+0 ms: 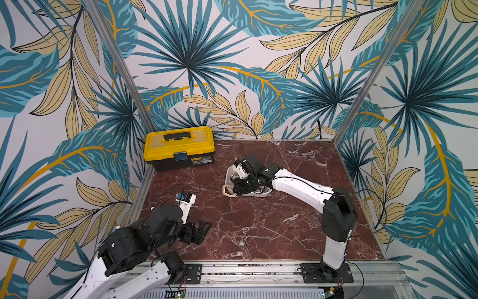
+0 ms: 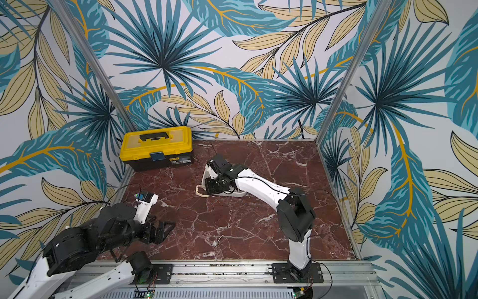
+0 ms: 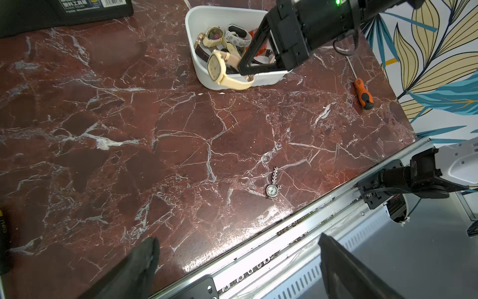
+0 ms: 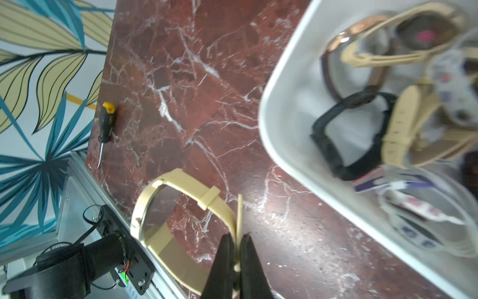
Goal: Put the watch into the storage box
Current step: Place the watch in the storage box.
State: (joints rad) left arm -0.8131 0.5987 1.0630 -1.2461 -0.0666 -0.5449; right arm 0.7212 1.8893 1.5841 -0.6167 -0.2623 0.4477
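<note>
The right gripper needs to move outward over the storage box (image 4: 279, 90) next, go down beside the black strap (image 4: 323, 137) and let go, because the cream watch's loop hangs outside the near side of the storage box.
A cream watch (image 3: 216, 67) hangs by its strap (image 4: 204, 199) from my right gripper (image 4: 236, 236), which is shut on the strap. It is at the near left corner of the white storage box (image 3: 196, 18), and its strap loop (image 1: 226, 192) lies outside the wall. The storage box (image 4: 279, 90) holds several other watches. A small silver watch (image 3: 272, 190) on a short chain lies on the marble near the front edge, in both top views (image 1: 242, 243) (image 2: 214, 243). My left gripper (image 3: 236, 240) is open and empty over the front left of the table (image 1: 199, 230).
A yellow-lidded black toolbox (image 1: 179, 147) stands at the back left corner. An orange-handled screwdriver (image 3: 363, 94) lies by the right wall. A yellow-and-black screwdriver (image 4: 107, 121) lies by the left wall. A metal rail (image 1: 245, 269) runs along the front edge.
</note>
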